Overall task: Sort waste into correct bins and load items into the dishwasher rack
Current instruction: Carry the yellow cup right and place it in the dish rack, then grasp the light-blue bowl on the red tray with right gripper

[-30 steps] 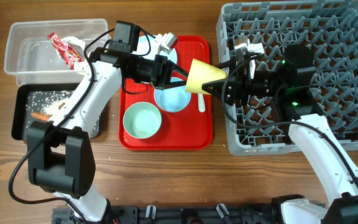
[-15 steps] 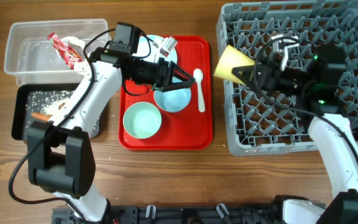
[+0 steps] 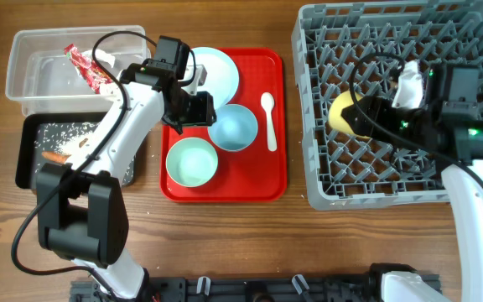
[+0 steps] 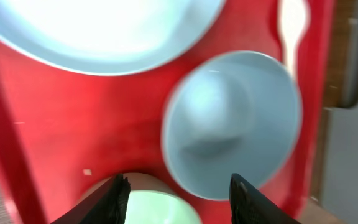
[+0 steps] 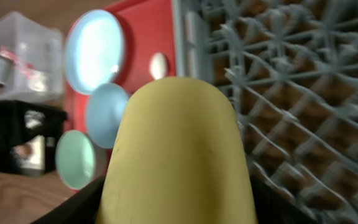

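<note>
Next, the right gripper moves back and down into the rack's near corner (image 3: 356, 173) by the red tray, which stands empty, and releases the yellow cup (image 3: 344, 115).
My right gripper (image 3: 367, 113) is shut on the small yellow cup (image 3: 344, 115) and holds it over the left middle of the grey dishwasher rack (image 3: 476, 180); the cup fills the right wrist view (image 5: 176, 155). My left gripper (image 3: 198, 111) is open and empty over the red tray, between the pale blue plate (image 3: 215, 71), a pale blue bowl (image 3: 231, 127) and a mint bowl (image 3: 191, 162). In the left wrist view the blue bowl (image 4: 232, 124) and mint bowl (image 4: 160, 208) lie by the fingers (image 4: 178, 193). The white spoon (image 3: 267, 117) lies on the tray. The red-and-white wrapper (image 3: 90, 67) is in the clear tub (image 3: 32, 92). Rice and an orange piece (image 3: 54, 156) lie in the black tray (image 3: 25, 147).
The flat red tray (image 3: 262, 180) sits between the bins and the rack. Bare wooden table (image 3: 225, 243) runs along the front edge. A few rice grains lie on the wood near the black tray.
My right gripper carried the yellow cup rightward from the red tray's edge to over the rack. My left gripper drew back left across the tray and opened.
</note>
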Robot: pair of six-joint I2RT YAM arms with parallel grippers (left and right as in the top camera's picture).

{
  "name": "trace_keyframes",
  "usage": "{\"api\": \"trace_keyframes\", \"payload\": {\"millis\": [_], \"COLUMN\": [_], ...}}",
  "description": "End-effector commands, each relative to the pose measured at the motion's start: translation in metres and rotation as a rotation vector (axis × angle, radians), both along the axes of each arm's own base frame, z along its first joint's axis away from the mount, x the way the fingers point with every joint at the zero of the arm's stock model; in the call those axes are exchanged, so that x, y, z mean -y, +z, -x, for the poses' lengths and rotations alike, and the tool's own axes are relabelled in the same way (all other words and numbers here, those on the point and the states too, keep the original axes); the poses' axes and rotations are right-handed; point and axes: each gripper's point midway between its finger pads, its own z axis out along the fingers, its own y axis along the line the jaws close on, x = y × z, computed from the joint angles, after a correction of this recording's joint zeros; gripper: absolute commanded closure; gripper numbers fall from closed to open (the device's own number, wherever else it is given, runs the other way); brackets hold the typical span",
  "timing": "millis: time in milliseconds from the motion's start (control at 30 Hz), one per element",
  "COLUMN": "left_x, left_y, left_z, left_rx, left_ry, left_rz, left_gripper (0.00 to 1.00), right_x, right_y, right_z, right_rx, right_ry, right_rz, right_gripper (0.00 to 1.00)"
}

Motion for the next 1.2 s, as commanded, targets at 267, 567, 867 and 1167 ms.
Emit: {"api": "trace_keyframes", "payload": {"millis": [267, 567, 867, 1167], "left_x": [-0.013, -0.013, -0.013, -0.012], "left_y": [0.012, 0.012, 0.012, 0.012], "left_z": [-0.010, -0.010, -0.010, -0.011], "left_rx": [0.069, 0.067, 0.067, 0.072], "left_ry": [0.015, 0.015, 0.015, 0.016], "left_rz": [-0.077, -0.077, -0.077, -0.073], "left_gripper": [0.45, 0.45, 0.44, 0.39], "right_x": [0.041, 0.041, 0.041, 0.017], "right_y": [-0.067, -0.115, -0.121, -0.053], "right_z": [0.048, 0.056, 0.048, -0.013], "right_rx": [-0.475, -0.720, -0.716, -0.456], "right_ry": [-0.079, -0.035, -0.036, -0.007], "right_rz": [0.367, 0.389, 0.387, 0.279], "right_gripper": [0.67, 0.67, 0.20, 0.20]}}
